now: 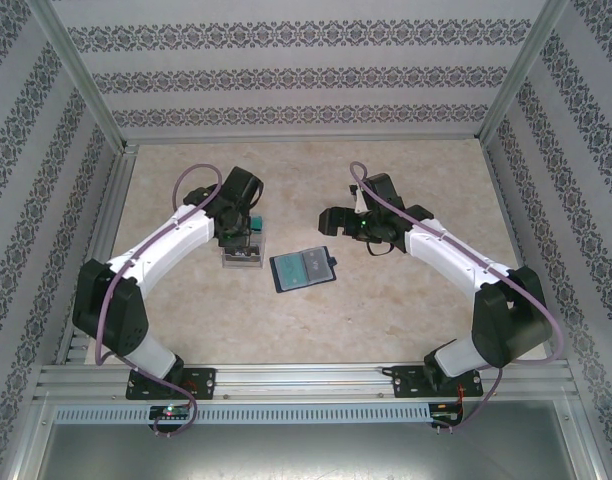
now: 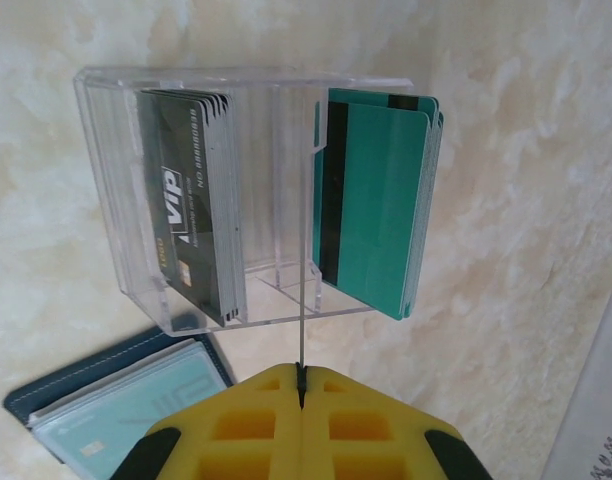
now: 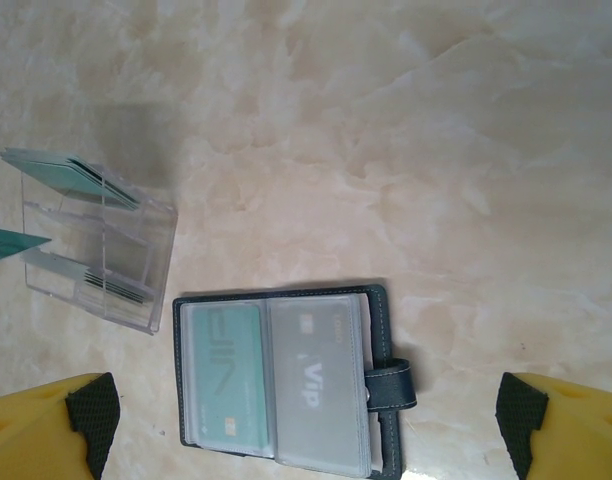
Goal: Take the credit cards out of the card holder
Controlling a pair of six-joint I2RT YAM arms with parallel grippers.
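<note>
I will move my left gripper outward, then down over the slot with the teal cards, and release the thin teal card point(image 3: 6, 243) by its matching cards.
The card holder point(image 1: 303, 268) lies open on the table, dark navy with a side tab point(image 3: 394, 385). Its clear pockets show a teal credit card point(image 3: 224, 375) on the left and a grey VIP card point(image 3: 316, 385) on the right. My right gripper point(image 1: 336, 222) hovers above it, open, with a yellow finger point(image 3: 46, 425) at each side and nothing between them. My left gripper point(image 2: 302, 378) is shut on a thin teal card point(image 3: 6, 243), seen edge-on point(image 2: 308, 250), standing over the middle of the clear plastic box point(image 2: 196, 85).
The clear plastic box point(image 1: 243, 255) sits just left of the holder. It has dark VIP cards point(image 2: 191, 200) in one slot and teal cards point(image 2: 381, 200) in the other. Patterned walls and a metal frame point(image 1: 86, 90) enclose the marble table.
</note>
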